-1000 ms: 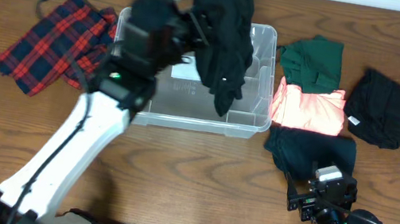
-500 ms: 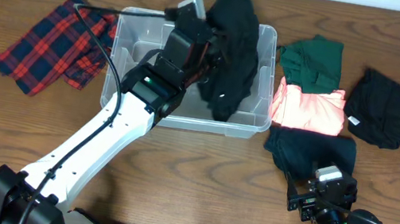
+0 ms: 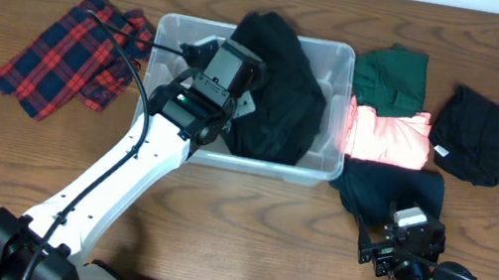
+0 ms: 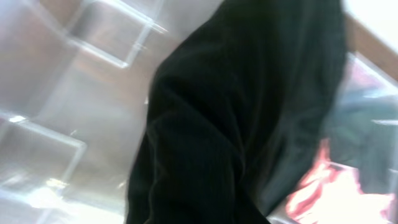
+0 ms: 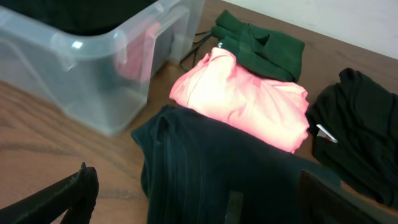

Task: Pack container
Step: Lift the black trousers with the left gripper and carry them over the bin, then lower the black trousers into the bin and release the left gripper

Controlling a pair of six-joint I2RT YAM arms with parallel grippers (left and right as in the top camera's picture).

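Observation:
My left gripper draws back and toward the side of the container by the red plaid cloth next, releasing the black garment there, because that side is bare.
The clear plastic container stands at the back middle of the table. A black garment lies bunched inside it, filling its right half. My left gripper reaches down into the container and is shut on this garment. In the left wrist view the black garment covers my fingers, with the container wall to the left. My right gripper rests low at the front right, open and holding nothing. In the right wrist view the right gripper hovers over a dark folded garment.
A red plaid cloth lies left of the container. To its right lie a green garment, a pink one, a dark one and a black one. The white wall runs along the back edge.
The black garment hung above the container before; now my left gripper has lowered it inside. The container has slid slightly right and forward. The right arm has not moved.

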